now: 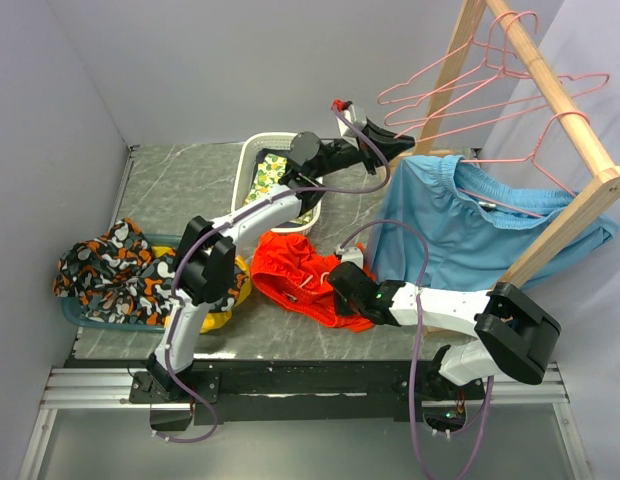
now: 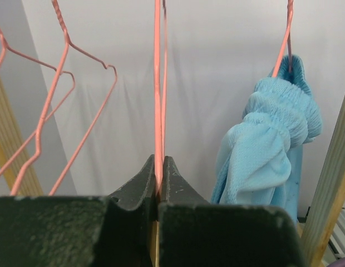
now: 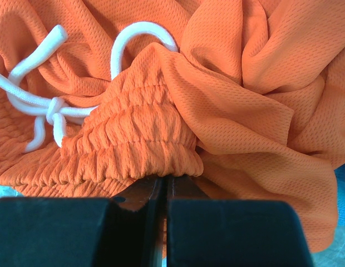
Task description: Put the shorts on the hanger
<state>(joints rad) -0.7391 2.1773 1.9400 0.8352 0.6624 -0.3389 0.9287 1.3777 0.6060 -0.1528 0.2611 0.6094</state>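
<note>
My left gripper swings the hanger back over the unhung shorts' tray-side edge next and releases it. The shorts lie back, to its left in the top view.
The red-orange shorts [image 1: 295, 272] lie crumpled on the table in front of the arms. Close up, the right wrist view shows the shorts [image 3: 233, 94], their gathered waistband and white drawstring [image 3: 47, 105]. My right gripper [image 1: 342, 278] [image 3: 167, 179] is shut on the waistband edge, and fabric hides its tips. A pink wire hanger [image 1: 460, 75] hangs from the wooden rail. Reaching up to it, my left gripper [image 1: 402, 142] [image 2: 159, 161] is shut on the hanger's [image 2: 158, 83] wire, which runs straight up from the jaws.
Light blue shorts [image 1: 470, 230] [image 2: 267, 150] hang on another pink hanger from the wooden rack [image 1: 555, 95]. More pink hangers [image 2: 55, 100] hang to the left. A white basket [image 1: 252, 160] stands at the back; patterned cloth [image 1: 110, 265] lies on a blue tray [image 1: 78, 312] at the left.
</note>
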